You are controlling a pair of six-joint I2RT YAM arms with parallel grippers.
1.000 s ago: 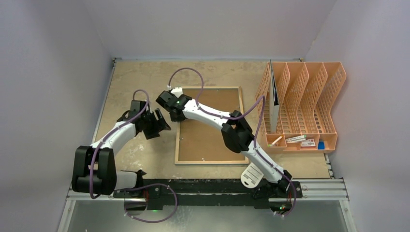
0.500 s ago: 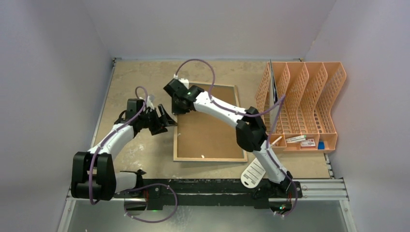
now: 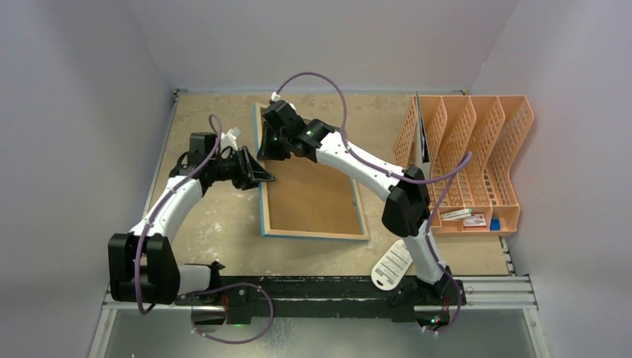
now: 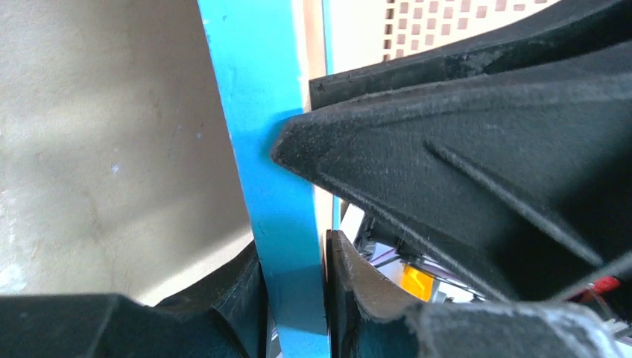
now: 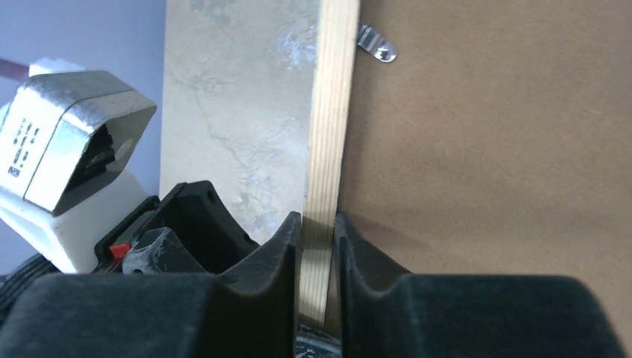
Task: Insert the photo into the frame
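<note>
Next, my left gripper lifts the frame's blue-bordered long edge [image 3: 264,205] [image 4: 287,237] up and outward, tips the frame upright and releases it, since the brown backing board faces up.
The frame [image 3: 261,195] is tilted, its left long edge raised off the table and its brown backing board [image 3: 313,195] facing up. Blue shows along its left and near edges. My right gripper [image 3: 270,147] is shut on the raised edge near its middle; in the right wrist view the pale wood strip [image 5: 332,112] sits pinched in the gripper [image 5: 318,224]. My left gripper [image 3: 261,177] is shut on the same edge a little nearer, with the blue border [image 4: 261,149] clamped in the gripper [image 4: 294,261]. I cannot pick out the photo.
An orange slotted file organiser [image 3: 477,160] stands at the right, with a thin sheet [image 3: 423,153] upright in its leftmost slot and small items in its tray. A metal clip [image 5: 376,45] sits on the backing board [image 5: 484,149]. Walls close in the table on three sides.
The right gripper has lifted the frame's left edge and drawn it leftward, so blue now shows. The left gripper has moved in to that edge and closed on it.
</note>
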